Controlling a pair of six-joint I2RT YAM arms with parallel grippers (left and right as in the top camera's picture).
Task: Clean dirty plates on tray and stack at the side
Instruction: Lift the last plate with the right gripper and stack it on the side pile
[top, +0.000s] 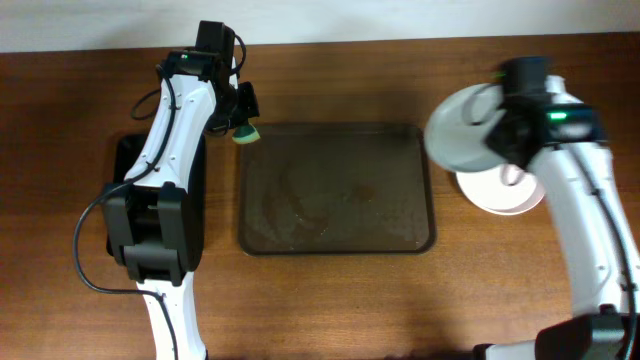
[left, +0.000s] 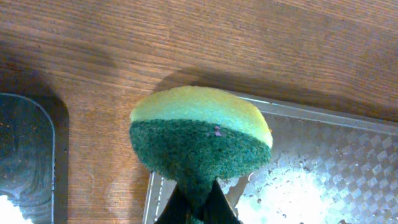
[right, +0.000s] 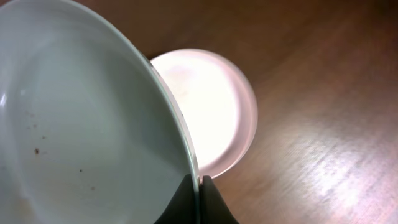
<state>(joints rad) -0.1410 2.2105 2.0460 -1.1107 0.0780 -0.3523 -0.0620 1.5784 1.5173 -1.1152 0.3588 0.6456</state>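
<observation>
I will move my right gripper down, put the tilted blue-green plate onto the white plate (top: 500, 188) (right: 211, 112) and let go of the blue-green plate's rim, because the white one is already beside the tray.
The dark brown tray (top: 335, 240) lies mid-table, wet and smeared, with no plate on it; its corner shows in the left wrist view (left: 323, 162). My left gripper (top: 243, 125) is shut on a yellow-and-green sponge (left: 199, 134) above the tray's far left corner. My right gripper (top: 505, 135) is shut on the rim of a pale blue-green plate (top: 462, 128), held tilted above the table right of the tray; brown specks show inside it (right: 81, 143). A white plate (top: 500, 188) lies on the table below it, also in the right wrist view (right: 211, 106). A third plate is not distinguishable.
A narrow black tray (top: 128, 165) lies left of the brown tray, mostly under my left arm; its wet end shows in the left wrist view (left: 25, 162). Bare wooden table surrounds both trays.
</observation>
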